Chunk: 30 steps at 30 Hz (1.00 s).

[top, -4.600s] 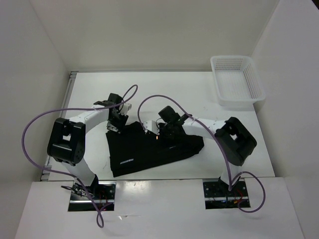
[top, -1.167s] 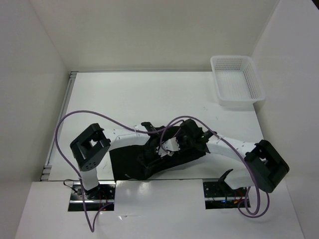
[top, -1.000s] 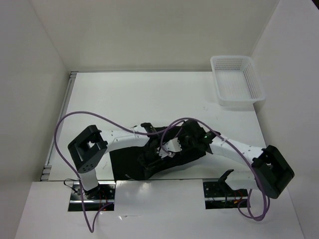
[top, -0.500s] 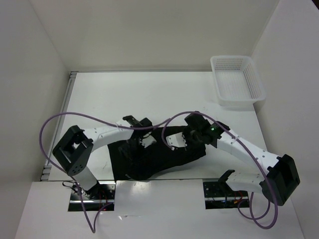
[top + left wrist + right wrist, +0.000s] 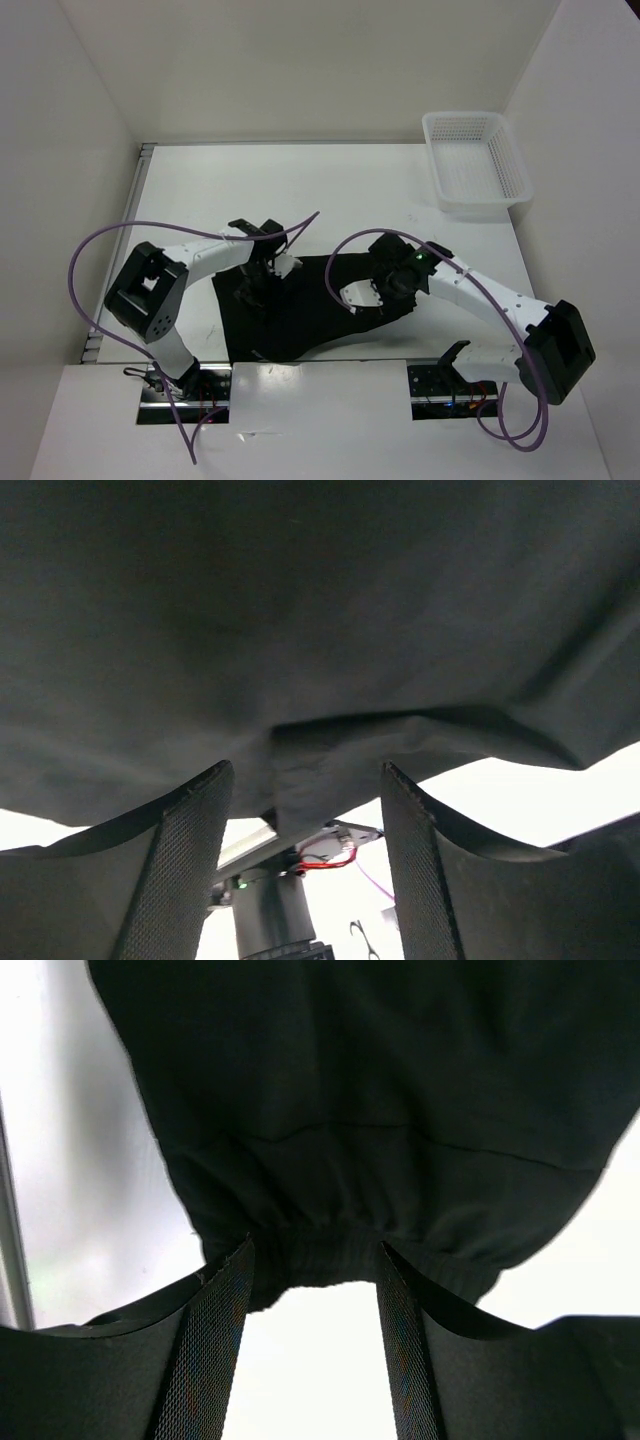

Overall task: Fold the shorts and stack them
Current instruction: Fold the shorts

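My left gripper needs to go down slightly onto the fold and close next, since a small fold of the black shorts [image 5: 308,318] lies just beyond my open fingertips, lower and nearer my base.
The black shorts [image 5: 308,318] lie crumpled on the white table near the front edge, between the two arms. My left gripper [image 5: 256,288] is over their upper left part. In the left wrist view it [image 5: 305,775] is open, with black fabric [image 5: 300,630] filling the view and a small fold just beyond the fingertips. My right gripper [image 5: 386,294] is over their right end. In the right wrist view it [image 5: 313,1250] is open, with the gathered waistband edge [image 5: 340,1255] at the fingertips. The pale printed mark is hidden.
A white mesh basket [image 5: 512,170] stands at the far right of the table. Purple cables loop over both arms. White walls close in the table on the left, back and right.
Both grippers have moved over the shorts, the left one going right and toward the front, the right one going right from the middle to the right end. The shorts lie more spread out than 4.6 s ago.
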### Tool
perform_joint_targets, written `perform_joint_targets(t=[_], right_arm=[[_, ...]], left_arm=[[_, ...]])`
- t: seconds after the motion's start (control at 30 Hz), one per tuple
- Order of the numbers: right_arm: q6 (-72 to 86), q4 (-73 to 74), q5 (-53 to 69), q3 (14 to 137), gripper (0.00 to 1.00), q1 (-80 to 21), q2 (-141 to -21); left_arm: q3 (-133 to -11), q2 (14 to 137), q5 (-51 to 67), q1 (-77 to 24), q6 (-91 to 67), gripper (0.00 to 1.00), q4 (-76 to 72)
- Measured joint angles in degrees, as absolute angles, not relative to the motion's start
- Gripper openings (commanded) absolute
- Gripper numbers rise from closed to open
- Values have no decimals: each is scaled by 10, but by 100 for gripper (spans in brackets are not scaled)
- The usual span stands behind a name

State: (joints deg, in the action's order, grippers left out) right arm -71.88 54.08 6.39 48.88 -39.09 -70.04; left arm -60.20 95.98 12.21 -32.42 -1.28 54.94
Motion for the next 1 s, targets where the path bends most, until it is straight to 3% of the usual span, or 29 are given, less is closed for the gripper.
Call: perform_joint_targets(t=[0.27,0.53,0.67,0.7,0.83,1.0], right_arm=[[-714,520,53,428,57,-391,-707],[-708,493,42,402,57,-391,-708],[-708,492,36,400,57,-391,-708],[-708,492,35,400,57,-391,-708],[-710,486,22,392,57,-391,-707],[-719,487,-6,379,58,-391,-700]], left_arm=[[-571,969,163,-324,-13,67,553],[-571,990,180,-324,-13,57,552],[-571,1004,184,-329,-13,42,553],[-571,1005,185,-330,-13,32,553],[-571,1017,190,-334,-12,12,553],[-571,1017,194,-335,-4,0,554]])
